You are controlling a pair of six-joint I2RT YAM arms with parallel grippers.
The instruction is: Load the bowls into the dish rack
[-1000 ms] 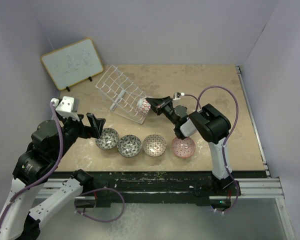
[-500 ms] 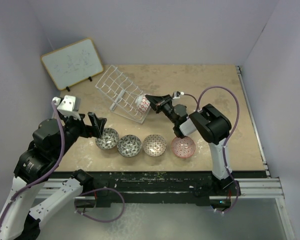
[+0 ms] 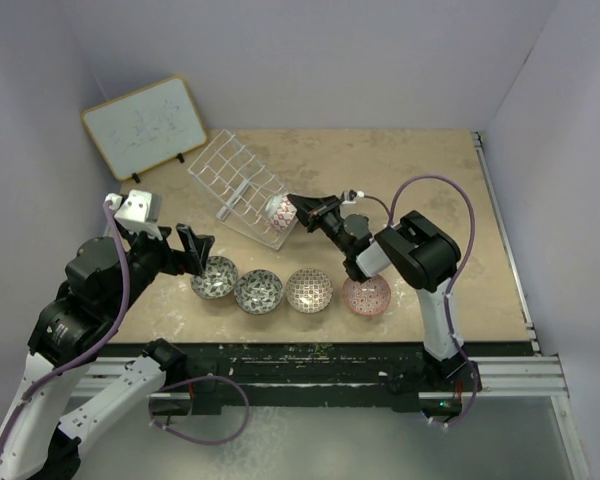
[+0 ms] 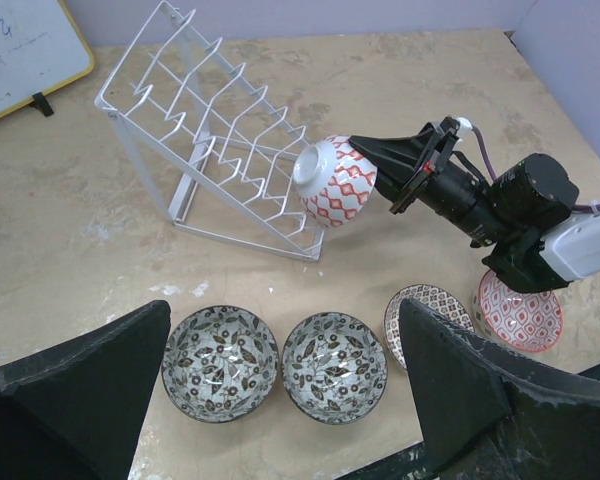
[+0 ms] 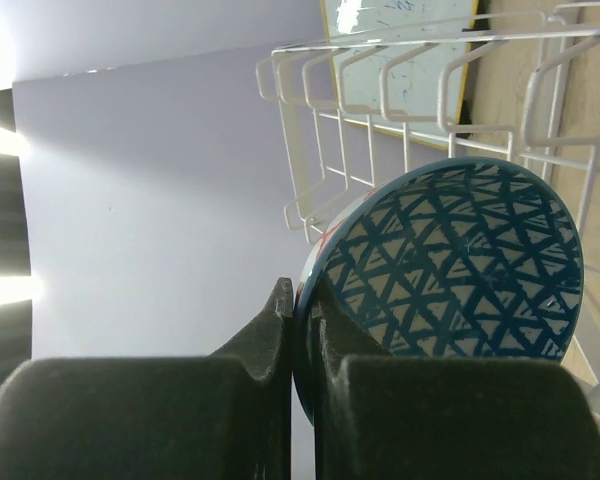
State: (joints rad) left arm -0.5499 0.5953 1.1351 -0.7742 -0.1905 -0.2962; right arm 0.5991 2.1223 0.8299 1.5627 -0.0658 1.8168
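The rack's end wires are just to the left of my right gripper. My right gripper should move outward next, slide the blue bowl [image 3: 278, 210] into those wires and let go of the bowl's rim.
The white wire dish rack [image 3: 235, 185] stands at the back left, with no bowl in it. My right gripper [image 3: 298, 208] is shut on the rim of the blue bowl [image 3: 278, 210], blue lattice inside and red-white outside. It holds the bowl tipped on its side at the rack's lower front edge [image 4: 335, 180] [image 5: 460, 260]. Two grey-black bowls [image 3: 217, 277] [image 3: 259, 291], the beige-brown bowl [image 3: 309, 289] and the pink-red bowl [image 3: 366, 294] sit in a row near the front. My left gripper [image 3: 193, 245] is open and empty above the grey-black bowls [image 4: 220, 350] [image 4: 334, 354].
A wood-framed whiteboard [image 3: 142, 125] leans at the back left behind the rack. The right arm [image 3: 420, 250] reaches over the pink-red bowl. Grey walls close the table on three sides.
My right gripper has carried the blue bowl a little left and up, closer onto the rack's front. The left arm has hardly moved.
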